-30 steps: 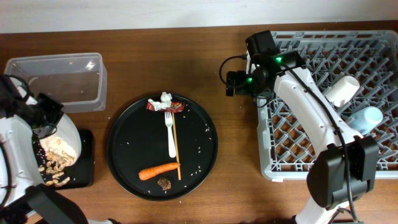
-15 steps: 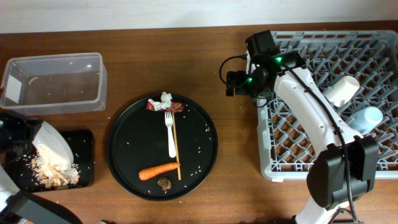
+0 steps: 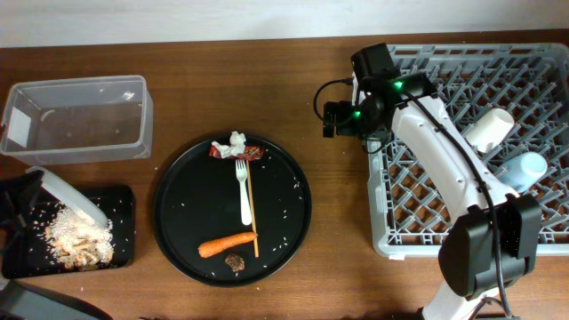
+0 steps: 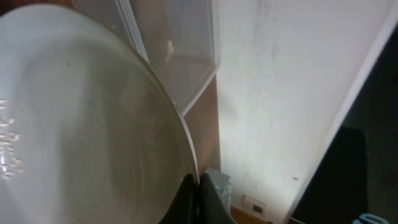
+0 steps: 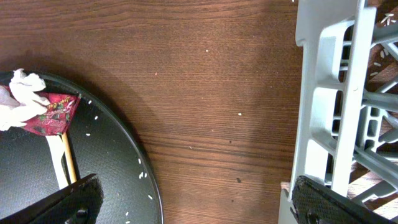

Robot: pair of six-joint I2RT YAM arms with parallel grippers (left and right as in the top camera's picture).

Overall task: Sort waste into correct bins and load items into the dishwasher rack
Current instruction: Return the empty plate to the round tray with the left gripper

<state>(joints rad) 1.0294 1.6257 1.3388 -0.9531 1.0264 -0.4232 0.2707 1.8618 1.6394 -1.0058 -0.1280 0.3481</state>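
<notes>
My left gripper carries the plate (image 3: 69,192) to the right in the overhead view to the round tray's bare side (image 3: 191,206) next. It then levels, lowers and releases it.
My left gripper (image 3: 27,197) at the far left edge is shut on the rim of the white plate (image 3: 69,192), which tilts steeply over the shallow black tray (image 3: 123,233). The left wrist view shows the fingers (image 4: 198,194) pinching the plate (image 4: 81,124). White rice and brownish scraps (image 3: 76,240) lie piled in that tray. The clear tub (image 3: 80,116) stands behind it. My right gripper (image 3: 332,120) is open and empty over bare table, left of the grey rack (image 3: 427,222). The rack holds a white cup (image 3: 491,127) and a pale blue cup (image 3: 526,168). No bowl is in view.
The round black tray (image 3: 187,213) holds the red wrapper (image 3: 236,153), tissue (image 3: 237,140), fork (image 3: 243,191), single chopstick (image 3: 252,209), carrot (image 3: 227,243) and dark lump (image 3: 235,261). The right wrist view shows wrapper (image 5: 53,115), tissue (image 5: 22,87) and rack edge (image 5: 320,106).
The left arm has drawn back to the left edge and the plate has tipped steeper. The rice and scraps have slid off it into the shallow black tray. The right arm has not moved.
</notes>
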